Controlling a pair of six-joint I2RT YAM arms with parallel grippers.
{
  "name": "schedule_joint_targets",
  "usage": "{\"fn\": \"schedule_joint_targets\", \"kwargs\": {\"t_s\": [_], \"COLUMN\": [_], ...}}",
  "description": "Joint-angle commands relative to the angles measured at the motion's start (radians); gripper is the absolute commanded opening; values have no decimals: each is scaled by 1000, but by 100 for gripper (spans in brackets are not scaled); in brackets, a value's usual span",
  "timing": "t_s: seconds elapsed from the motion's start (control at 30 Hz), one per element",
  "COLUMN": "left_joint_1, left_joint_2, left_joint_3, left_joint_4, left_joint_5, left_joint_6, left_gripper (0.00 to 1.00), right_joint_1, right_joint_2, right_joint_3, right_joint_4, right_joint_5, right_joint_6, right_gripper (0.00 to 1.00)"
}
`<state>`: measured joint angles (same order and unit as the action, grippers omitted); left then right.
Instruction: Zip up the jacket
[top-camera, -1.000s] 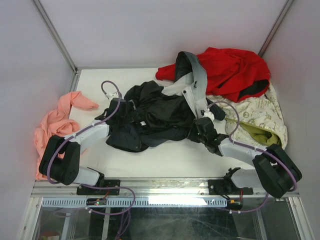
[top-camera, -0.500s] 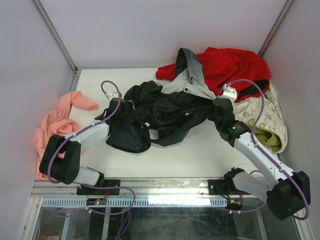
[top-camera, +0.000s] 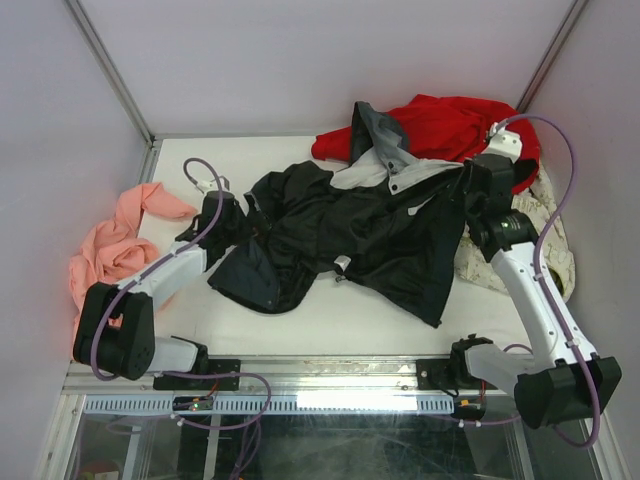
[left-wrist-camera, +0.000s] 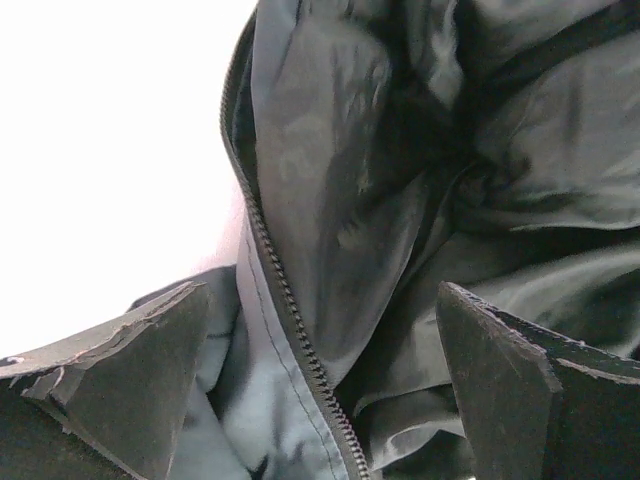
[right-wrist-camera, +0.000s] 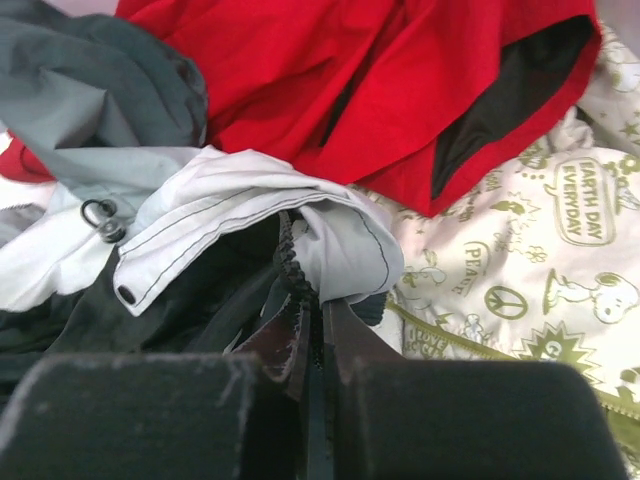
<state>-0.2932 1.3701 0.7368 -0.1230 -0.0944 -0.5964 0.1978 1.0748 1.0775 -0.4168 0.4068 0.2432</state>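
Note:
The dark zipper edge (left-wrist-camera: 248, 192) runs below and just outward of my left gripper. Next it lowers outward and closes, its open fingers already straddling that row (left-wrist-camera: 290, 325).
The jacket (top-camera: 370, 240) lies spread across the middle of the table, dark charcoal with a light grey collar part at the back. My left gripper (top-camera: 226, 215) is open at the jacket's left edge. In the left wrist view its fingers (left-wrist-camera: 130, 385) stand wide apart around jacket fabric, and a dark zipper row (left-wrist-camera: 290, 325) runs between them. My right gripper (top-camera: 463, 195) holds the jacket's right edge up at the back right. In the right wrist view it (right-wrist-camera: 318, 325) is shut on the zipper edge (right-wrist-camera: 287, 250) beside light grey fabric.
A red garment (top-camera: 445, 125) lies at the back right, partly under the jacket's collar. A cream patterned cloth (top-camera: 548, 240) lies along the right wall under my right arm. A pink cloth (top-camera: 110, 250) is bunched at the left wall.
My right arm swung from the near middle to the back right, pulling the jacket's edge with it and spreading the jacket out. My left gripper shifted a little left and back.

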Motion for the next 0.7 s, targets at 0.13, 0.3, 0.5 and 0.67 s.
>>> {"fn": "schedule_joint_targets", "kwargs": {"t_s": [0.13,0.3,0.5,0.67], "left_joint_1": [115,159,161,161], "left_joint_2": [-3,173,411,459], "left_joint_3": [38,134,273,325], "left_joint_4": [78,123,131,146], "left_joint_5": [114,213,320,339], "left_joint_6": [-57,-66,-57,-51], "left_gripper": [99,99,93,44], "right_joint_1": [-8,-6,-1,6], "right_joint_2": [1,-21,-29,4], "right_joint_3": [-20,-89,-119,-75], "right_joint_4": [-4,4,14,3], "right_joint_5": [-176,-252,-310,-336], "right_joint_6": [-34,-29,-26,-43], "right_gripper": [0,0,0,0]}}
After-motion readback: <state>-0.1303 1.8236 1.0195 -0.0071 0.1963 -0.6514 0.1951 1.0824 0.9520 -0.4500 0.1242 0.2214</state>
